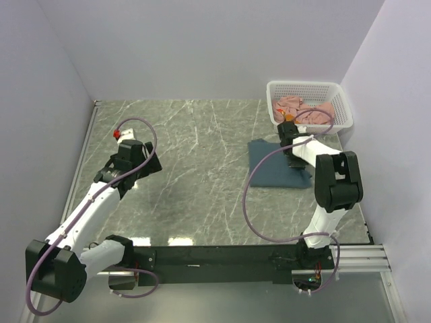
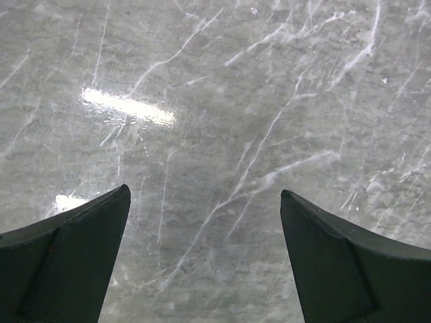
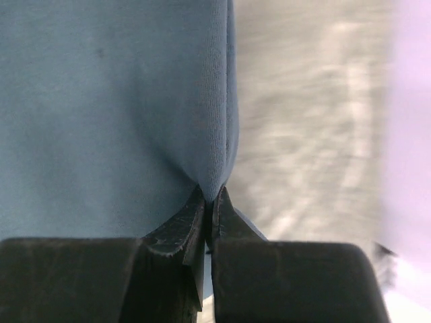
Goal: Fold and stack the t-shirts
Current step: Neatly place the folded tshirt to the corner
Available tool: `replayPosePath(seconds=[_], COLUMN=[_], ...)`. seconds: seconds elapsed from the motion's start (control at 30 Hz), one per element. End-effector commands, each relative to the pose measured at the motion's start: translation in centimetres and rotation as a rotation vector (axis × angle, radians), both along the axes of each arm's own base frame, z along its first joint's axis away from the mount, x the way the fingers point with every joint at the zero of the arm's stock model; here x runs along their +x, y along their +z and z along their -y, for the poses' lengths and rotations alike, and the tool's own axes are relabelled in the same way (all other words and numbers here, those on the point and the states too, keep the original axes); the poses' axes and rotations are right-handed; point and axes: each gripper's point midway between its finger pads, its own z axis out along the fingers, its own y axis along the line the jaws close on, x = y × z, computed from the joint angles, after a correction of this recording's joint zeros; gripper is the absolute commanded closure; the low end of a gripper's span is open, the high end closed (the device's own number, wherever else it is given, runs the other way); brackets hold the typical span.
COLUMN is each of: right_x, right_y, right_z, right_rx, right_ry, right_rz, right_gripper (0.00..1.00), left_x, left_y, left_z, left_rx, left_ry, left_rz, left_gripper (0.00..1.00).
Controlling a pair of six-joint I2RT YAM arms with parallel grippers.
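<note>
My right gripper slides the pinched t-shirt to its own right in the top view next, onto bare marble before the side (image 1: 333,141) (image 3: 337,148), and releases it.
A dark slate-blue t-shirt (image 1: 271,163) lies folded on the marble table at the right, in front of the basket. My right gripper (image 1: 293,159) is down on its right side, shut on a pinch of the blue t-shirt's edge (image 3: 214,171), which bulges up between the closed fingertips. Salmon-pink t-shirts (image 1: 304,112) lie crumpled in the white basket. My left gripper (image 1: 125,142) hovers over bare marble at the left. Its fingers (image 2: 67,262) stand wide apart with nothing between them.
The white lattice basket (image 1: 338,101) sits in the far right corner against the wall. White walls close off the table on the left, back and right. The right arm's purple cable (image 1: 250,188) loops over the table beside the blue shirt.
</note>
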Motion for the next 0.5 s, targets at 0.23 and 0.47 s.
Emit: replayPosePath(seconds=[0.23,0.47], right_x=[-2.0,-1.2], right_y=[3.7,5.5], right_z=[11.9,16.1], right_rx=[-0.412,-0.507], right_ry=[-0.221,-0.261], right_rz=[-0.036,-0.038], right_gripper=[1.00,1.00], left_x=[0.3,0.5], left_y=[0.4,-0.2], left_z=[0.7,0.9], left_rx=[-0.026,-0.025], left_ry=[-0.036,-0.042], left_rz=[0.019,-0.005], left_gripper=[0.02,0.01])
